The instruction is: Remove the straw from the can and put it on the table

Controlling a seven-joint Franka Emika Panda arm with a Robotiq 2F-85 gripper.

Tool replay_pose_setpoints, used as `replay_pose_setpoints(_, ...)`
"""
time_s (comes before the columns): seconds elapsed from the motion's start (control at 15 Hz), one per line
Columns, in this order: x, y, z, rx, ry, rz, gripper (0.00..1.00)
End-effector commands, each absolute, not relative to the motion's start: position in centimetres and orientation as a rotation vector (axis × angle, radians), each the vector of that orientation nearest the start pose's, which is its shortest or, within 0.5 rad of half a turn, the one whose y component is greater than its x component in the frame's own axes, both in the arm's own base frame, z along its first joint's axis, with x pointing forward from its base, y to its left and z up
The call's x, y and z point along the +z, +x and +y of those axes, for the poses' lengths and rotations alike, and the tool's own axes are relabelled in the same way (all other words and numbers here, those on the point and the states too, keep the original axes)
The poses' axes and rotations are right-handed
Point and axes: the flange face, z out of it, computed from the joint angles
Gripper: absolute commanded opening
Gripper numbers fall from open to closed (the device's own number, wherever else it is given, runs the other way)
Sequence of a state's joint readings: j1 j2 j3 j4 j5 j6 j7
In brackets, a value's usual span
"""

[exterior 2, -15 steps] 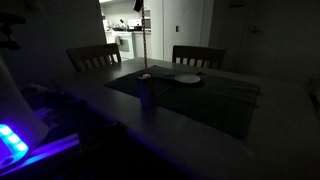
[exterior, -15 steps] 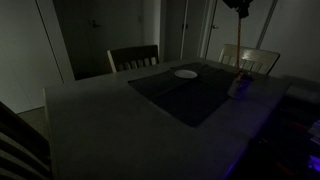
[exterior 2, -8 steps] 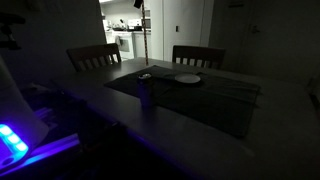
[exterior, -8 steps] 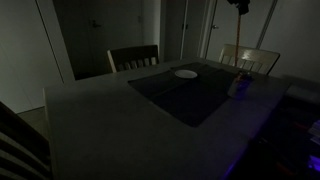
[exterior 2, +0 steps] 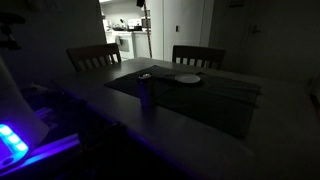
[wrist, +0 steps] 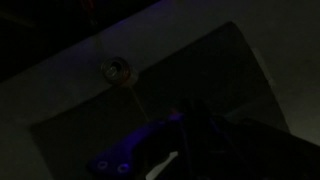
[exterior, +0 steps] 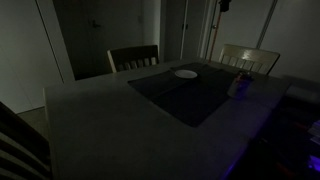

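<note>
My gripper will next move down toward the bare part of the mat [exterior: 190, 100] beside the can and let go of the straw's top there, because that empty spot is below my gripper.
The room is very dark. The pale can [exterior: 240, 82] stands upright on the edge of the dark mat [exterior: 190, 100] on the grey table [exterior: 100, 125]. It also shows in the other exterior view [exterior 2: 146, 90] and from above in the wrist view [wrist: 117, 70]. My gripper [exterior 2: 143, 4] is high above the table at the top of both exterior views [exterior: 224, 5]. The thin straw [exterior 2: 150, 35] hangs straight down from it. Its lower end is clear above the can. In the wrist view the jaws are only a dark shape.
A flat white plate [exterior: 186, 73] lies on the mat behind the can. Two pale slatted chairs [exterior: 133, 58] [exterior: 248, 58] stand at the far side of the table. A blue-lit device [exterior 2: 15, 140] sits beside the table's near edge.
My gripper has risen and shifted sideways with the straw. The straw's lower end has come out of the can. The can has not moved.
</note>
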State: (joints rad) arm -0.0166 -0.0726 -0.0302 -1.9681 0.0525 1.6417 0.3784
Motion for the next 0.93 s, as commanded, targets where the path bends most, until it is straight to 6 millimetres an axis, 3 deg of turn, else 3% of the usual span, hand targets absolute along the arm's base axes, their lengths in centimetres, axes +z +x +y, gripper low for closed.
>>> replay_pose_setpoints(0.0,46.3,53.0,1.5,0.181,-3.062,0.536,0.02)
replay_pose_setpoints(0.27,43.0,54.4,6.2,0.021,-3.051,0.424,0.02)
replay_pose_setpoints(0.4,41.0,54.4,7.5,-0.018,-3.051,0.42,0.02)
replay_pose_setpoints(0.87,34.8,52.1,7.4,0.003,-3.029,0.569,0.02)
